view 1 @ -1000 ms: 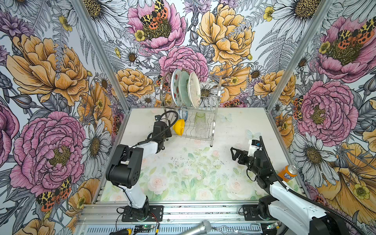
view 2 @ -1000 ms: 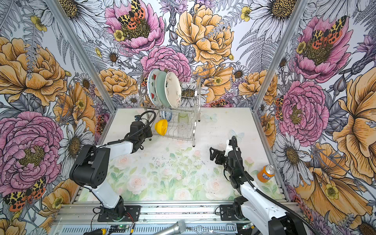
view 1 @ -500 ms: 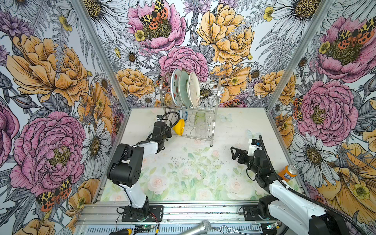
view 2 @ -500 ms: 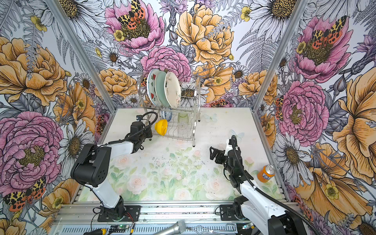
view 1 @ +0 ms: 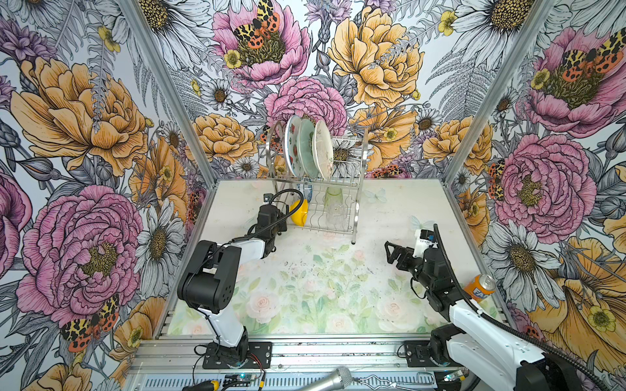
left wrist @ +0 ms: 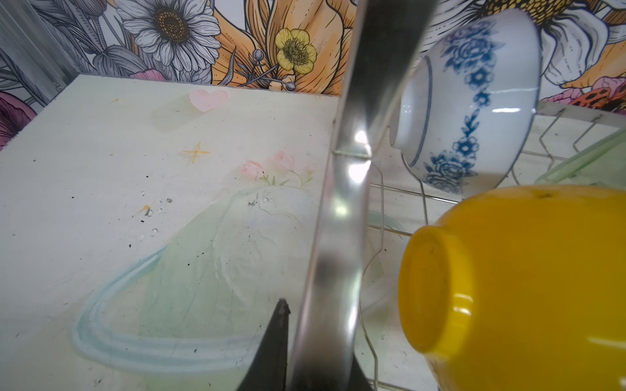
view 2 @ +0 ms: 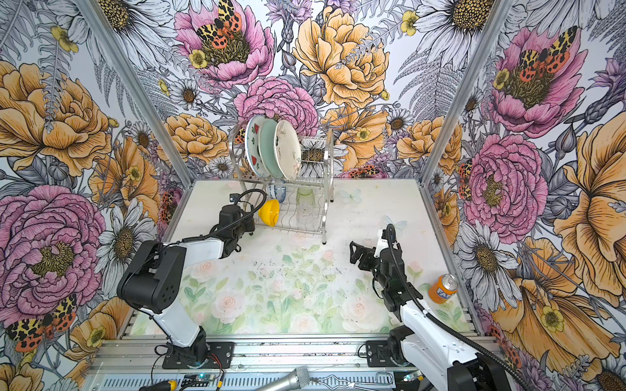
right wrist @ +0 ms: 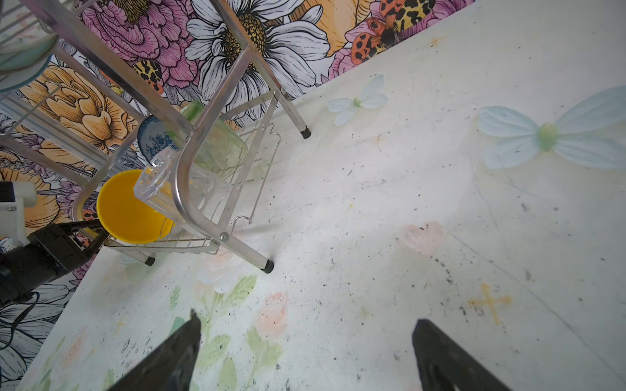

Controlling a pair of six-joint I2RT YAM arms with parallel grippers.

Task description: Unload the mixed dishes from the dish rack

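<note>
My left gripper has open, clear floral tabletop between it and the base, so it should next pull the dish rack's steel side back toward there and release it.
The dish rack [view 1: 359, 189] stands at the back of the table. Three plates stand upright on its top tier: watermelon-print [view 1: 292, 149], pale green [view 1: 306, 149] and cream [view 1: 323, 150]. On the lower tier lie the yellow bowl [view 1: 299, 212], the blue-and-white bowl [left wrist: 474, 101], the green tumbler [view 1: 333, 195] and the clear glass [view 1: 335, 216]. My left gripper [view 1: 283, 221] is shut on the rack's arched side frame [left wrist: 342, 210], right beside the yellow bowl [left wrist: 525, 287]. My right gripper [view 1: 389, 253] hovers open over the table, right of the rack, holding nothing [right wrist: 305, 325].
An orange soda can [view 1: 479, 287] stands near the table's right edge, behind my right arm. The rack's thin legs [right wrist: 267, 265] rest on the floral mat. Flowered walls close in the table at the back and both sides.
My left jaws have closed in on the rack's side frame. The right arm and the dishes have not moved.
</note>
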